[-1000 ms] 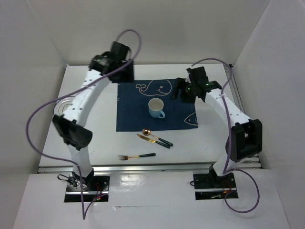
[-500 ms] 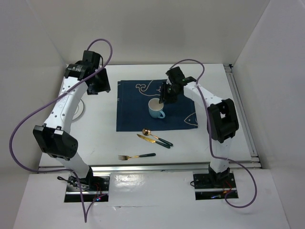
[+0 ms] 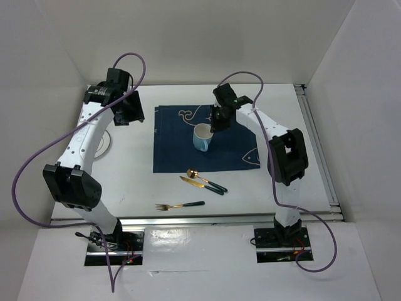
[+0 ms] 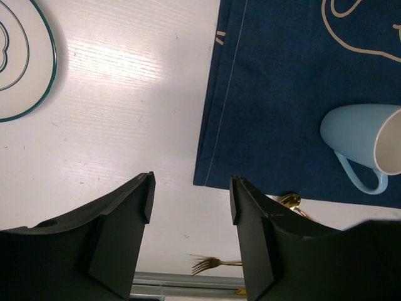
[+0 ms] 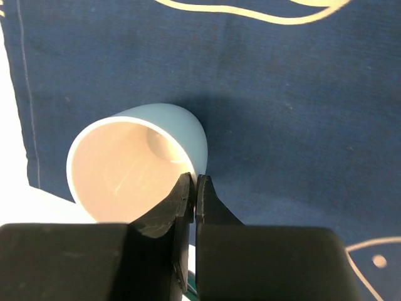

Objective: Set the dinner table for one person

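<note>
Outward of my right gripper, to the right in the top view, is the placemat's far corner, so I will carry the mug (image 3: 202, 137) there, then release it, clearing the middle of the placemat.
A light blue mug (image 3: 202, 137) sits tilted on the navy fish-print placemat (image 3: 235, 153), which lies on the white dinner table (image 3: 135, 182). My right gripper (image 3: 213, 126) is shut on the mug's rim (image 5: 135, 163), one finger inside and one outside (image 5: 195, 185). My left gripper (image 3: 127, 110) hangs open over bare table left of the placemat, with nothing between its fingers (image 4: 191, 188). The left wrist view shows the mug (image 4: 363, 141) off to the right on the placemat (image 4: 282, 94).
A white plate with a green rim (image 3: 104, 144) lies at the left, partly under the left arm (image 4: 19, 56). A gold spoon (image 3: 194, 174) and knife (image 3: 202, 184) lie just below the placemat. A fork (image 3: 178, 205) is near the front rail.
The right gripper came down to the left onto the mug and shut on its rim; the mug now tilts. The left arm swung left earlier and has since held still.
</note>
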You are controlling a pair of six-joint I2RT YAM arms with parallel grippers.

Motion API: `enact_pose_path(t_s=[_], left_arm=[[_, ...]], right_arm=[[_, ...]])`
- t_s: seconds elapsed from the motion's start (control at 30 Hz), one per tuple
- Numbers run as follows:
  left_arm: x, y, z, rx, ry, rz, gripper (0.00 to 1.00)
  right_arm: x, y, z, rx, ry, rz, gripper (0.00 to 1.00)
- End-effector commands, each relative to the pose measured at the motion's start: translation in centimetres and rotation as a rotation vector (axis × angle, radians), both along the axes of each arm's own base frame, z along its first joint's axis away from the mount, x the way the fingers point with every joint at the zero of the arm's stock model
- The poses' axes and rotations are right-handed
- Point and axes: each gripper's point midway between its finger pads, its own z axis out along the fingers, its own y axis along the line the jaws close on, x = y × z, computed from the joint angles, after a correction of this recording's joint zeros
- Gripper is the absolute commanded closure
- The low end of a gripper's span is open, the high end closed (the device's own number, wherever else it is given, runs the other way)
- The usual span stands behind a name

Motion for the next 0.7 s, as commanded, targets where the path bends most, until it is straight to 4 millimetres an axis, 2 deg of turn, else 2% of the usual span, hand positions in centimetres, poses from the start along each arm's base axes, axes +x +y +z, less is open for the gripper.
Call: enact_pose_path(t_s=[0.0,0.07,0.23,0.27,0.3,0.33,0.37,0.4,0.47,0.5,0.53,0.6,0.67], left_arm=[[-0.1,0.3,1.7,-0.012,-0.059,-0.008,0.32],[-0.1,0.8,1.4,-0.010,-0.050,0.005,0.32],[0.0,2.2,1.1,-0.010,-0.053,0.040,0.31],[-0.3,2.5,1.0,-0.017,-0.051,0.048,0.31],[-0.3,2.5,1.0,-0.017,-0.051,0.048,0.31],[-0.2,3.0,1.0,-0.016,-0.051,0.059,0.31],[-0.4,3.0,0.7,-0.010,-0.042,0.052,0.31],[-0.3,3.4,0.7,-0.010,-0.042,0.062,0.31],[-0.3,3.4,0.7,-0.010,-0.042,0.063,0.31],[-0.5,3.4,0.4,-0.009,-0.033,0.063,0.30],[-0.6,3.4,0.7,-0.010,-0.042,0.063,0.30],[-0.7,3.8,0.3,-0.009,-0.031,0.072,0.30],[-0.8,3.9,-0.3,-0.001,-0.021,0.077,0.30]], right_arm=[[1.7,-0.3,4.5,-0.030,-0.110,-0.022,1.00],[3.1,-2.1,6.3,-0.055,-0.147,-0.079,1.00],[6.1,-7.2,8.8,-0.051,-0.195,-0.209,1.00],[6.8,-8.8,8.1,-0.063,-0.175,-0.241,1.00],[7.6,-9.7,9.2,-0.067,-0.193,-0.267,1.00],[8.2,-10.5,9.2,-0.071,-0.188,-0.296,1.00],[9.1,-12.1,7.8,-0.097,-0.159,-0.331,1.00],[9.8,-12.8,9.0,-0.102,-0.172,-0.351,1.00],[10.9,-14.5,8.6,-0.114,-0.165,-0.400,1.00],[11.5,-14.6,7.8,-0.122,-0.158,-0.414,1.00],[12.1,-15.5,8.2,-0.117,-0.172,-0.434,1.00],[13.0,-16.7,7.5,-0.101,-0.173,-0.465,1.00],[13.5,-17.8,8.0,-0.063,-0.179,-0.502,1.00]])
